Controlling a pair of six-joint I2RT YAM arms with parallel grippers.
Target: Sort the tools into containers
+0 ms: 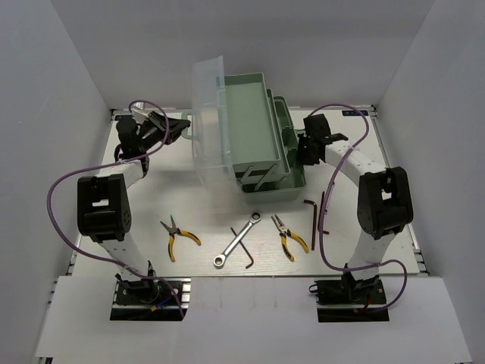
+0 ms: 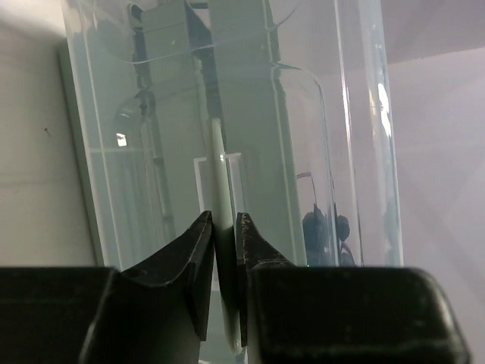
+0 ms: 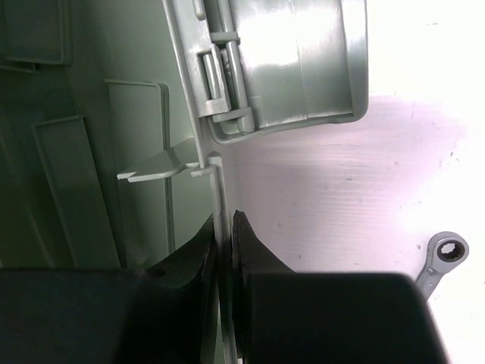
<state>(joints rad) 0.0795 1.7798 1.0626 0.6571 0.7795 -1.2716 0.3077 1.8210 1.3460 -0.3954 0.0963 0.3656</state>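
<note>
Next, the clear lid [image 1: 208, 114] in my left gripper, still steep beside the toolbox's top tray, goes down and away from the toolbox [image 1: 292, 180] before I release the lid's green handle.
The mint-green toolbox [image 1: 292, 180] stands at the back middle, its clear lid [image 1: 208, 114] swung up to the left. My left gripper [image 1: 182, 129] is shut on the pale green handle [image 2: 218, 174] in the middle of the lid. My right gripper [image 1: 304, 149] is shut on the toolbox's thin right wall [image 3: 217, 189]. On the table in front lie two yellow-handled pliers [image 1: 179, 237] [image 1: 290, 235], a silver ratchet wrench [image 1: 238, 241] [image 3: 444, 255] and three dark hex keys [image 1: 250, 255] [image 1: 313, 216].
White walls close in the table on the left, right and back. Purple cables [image 1: 333, 235] loop from both arms, the right one hanging close to a thin dark hex key beside another hex key.
</note>
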